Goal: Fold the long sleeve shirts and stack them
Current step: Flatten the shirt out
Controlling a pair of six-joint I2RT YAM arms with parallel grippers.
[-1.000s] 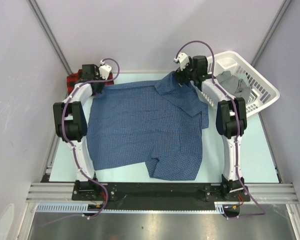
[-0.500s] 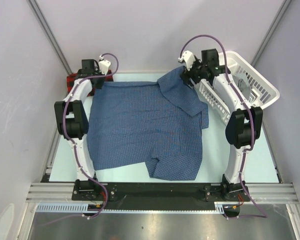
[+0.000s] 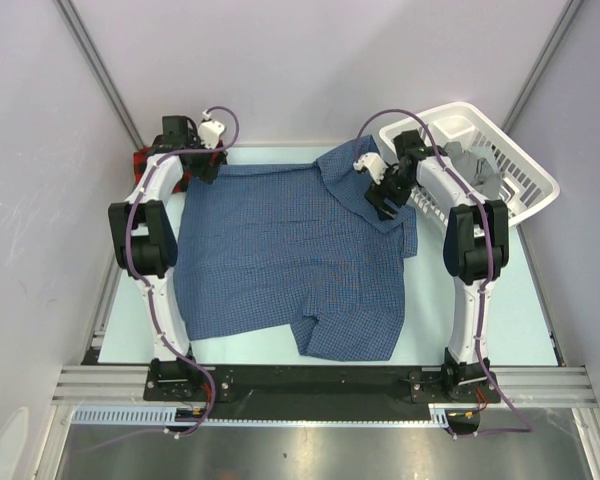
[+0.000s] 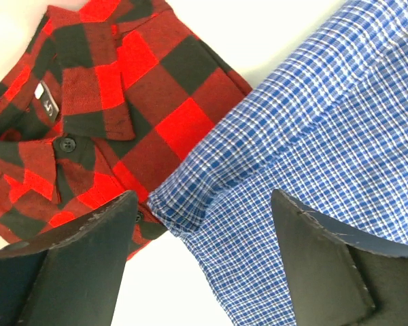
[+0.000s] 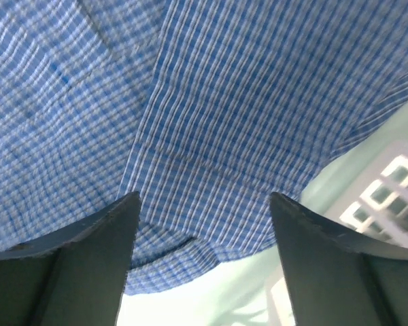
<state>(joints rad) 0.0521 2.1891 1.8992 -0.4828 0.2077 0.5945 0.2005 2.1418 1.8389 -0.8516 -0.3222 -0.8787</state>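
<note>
The near end of the folded flap [image 3: 388, 225] [image 5: 202, 225] is below my right gripper, between its open fingers, so I should lower my right gripper down onto it next.
The dark blue check long sleeve shirt [image 3: 295, 255] lies spread across the table, with a folded flap at its far right. The red-and-black plaid shirt [image 3: 143, 163] sits folded at the far left corner, partly hidden behind my left arm. My left gripper [image 3: 200, 163] is open above the blue shirt's far left corner. In the left wrist view the blue corner [image 4: 211, 197] lies between the open fingers of the left gripper [image 4: 204, 204] and overlaps the plaid shirt [image 4: 122, 88]. My right gripper [image 3: 382, 196] hangs open over the folded flap. In the right wrist view the right gripper [image 5: 202, 200] holds nothing above the blue cloth [image 5: 224, 102].
A white plastic basket [image 3: 530, 190] stands at the far right with grey cloth [image 3: 477, 162] inside. Its wall [image 5: 394, 197] shows just right of my right fingers. White walls close in the table on three sides.
My left gripper has opened and let go of the blue shirt's far left corner. My right arm has swung from the basket's edge toward the near side, over the shirt's flap.
</note>
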